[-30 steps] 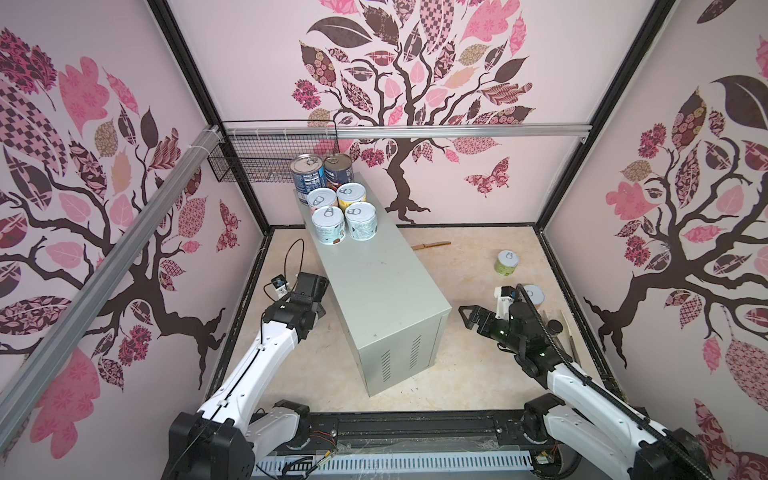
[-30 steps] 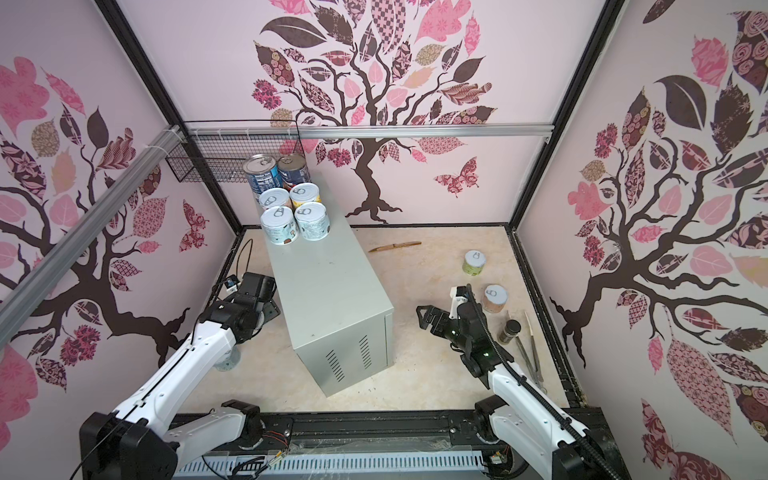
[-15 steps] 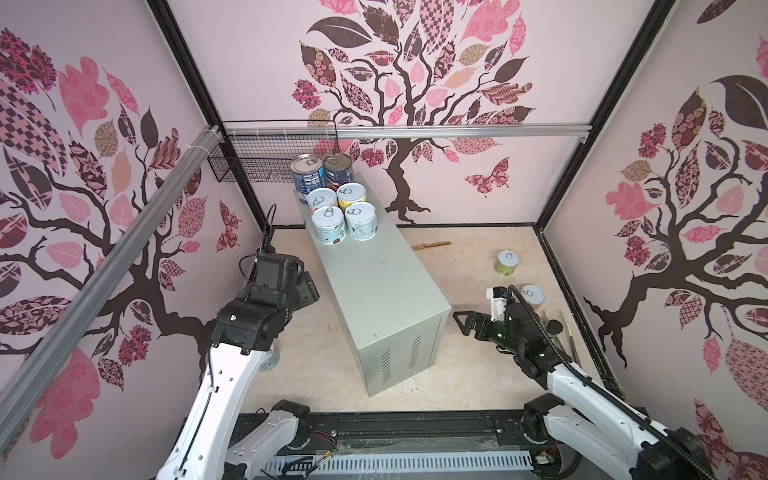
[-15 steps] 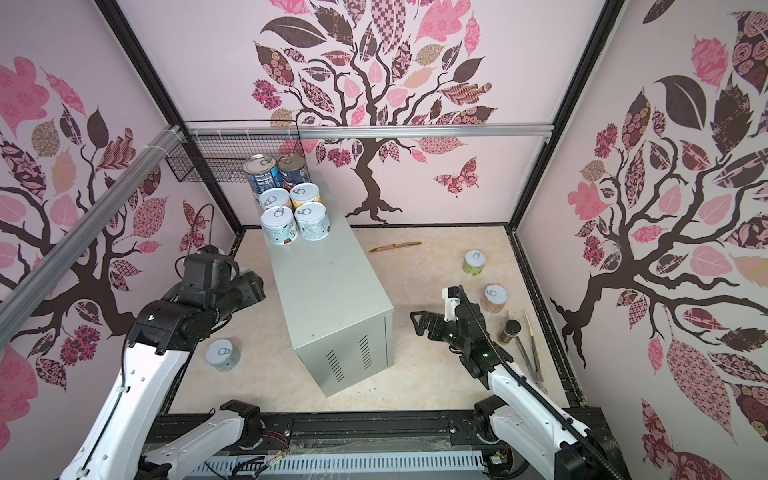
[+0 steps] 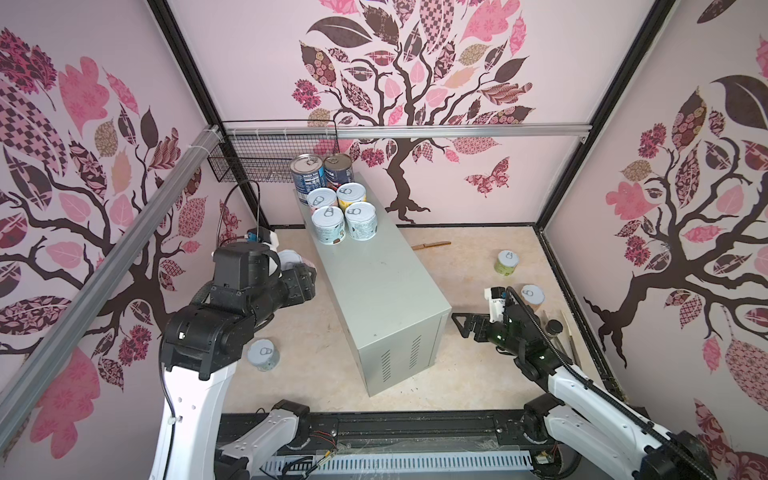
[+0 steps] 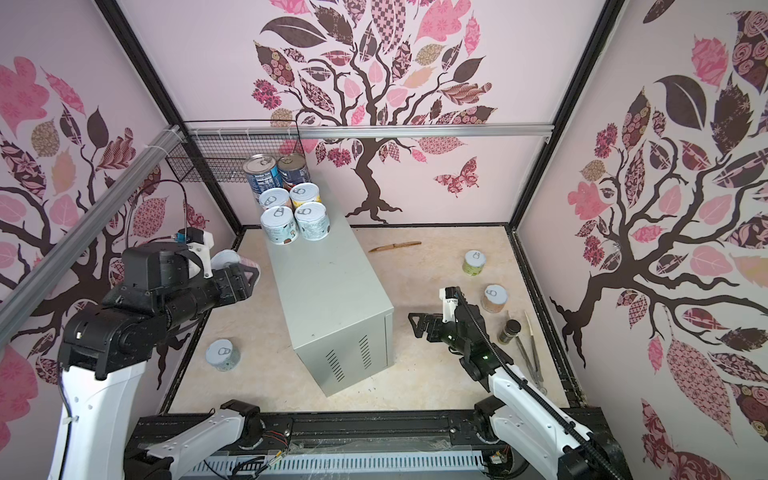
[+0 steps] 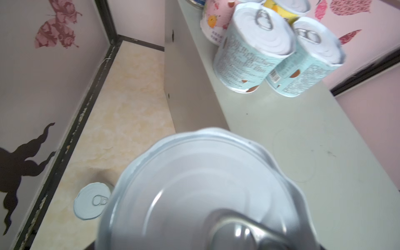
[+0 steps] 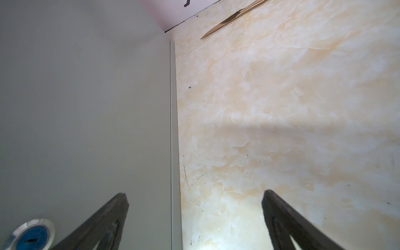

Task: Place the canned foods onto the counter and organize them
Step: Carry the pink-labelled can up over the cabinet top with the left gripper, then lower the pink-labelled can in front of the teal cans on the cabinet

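The counter before the white-lidded cans is bare, so next I will move my left gripper over the counter's edge to the clear spot beside them and release the short can.
The counter [image 5: 386, 282] is a long grey metal box in the middle of the floor. At its far end stand two tall cans [image 5: 307, 170] and several short white-lidded cans [image 5: 328, 222]. My left gripper [image 5: 301, 270] is shut on a short can with a pink label [image 5: 291, 262], raised beside the counter's left edge. That can's lid [image 7: 205, 190] fills the left wrist view. One short can [image 5: 263, 354] stands on the floor at the left, and two more [image 5: 507, 262] [image 5: 532, 296] at the right. My right gripper [image 5: 461, 322] hangs open and empty, low by the counter's right side [image 8: 86, 108].
A black wire basket [image 5: 270, 153] hangs on the back left wall behind the tall cans. A copper-coloured metal knife [image 5: 430, 245] lies on the floor right of the counter. A small dark jar [image 5: 553, 328] and thin utensils [image 6: 530, 353] lie by the right wall.
My left arm has risen from low beside the counter to about its top height, carrying the pink-labelled can. The right gripper has drifted slightly left, still open.
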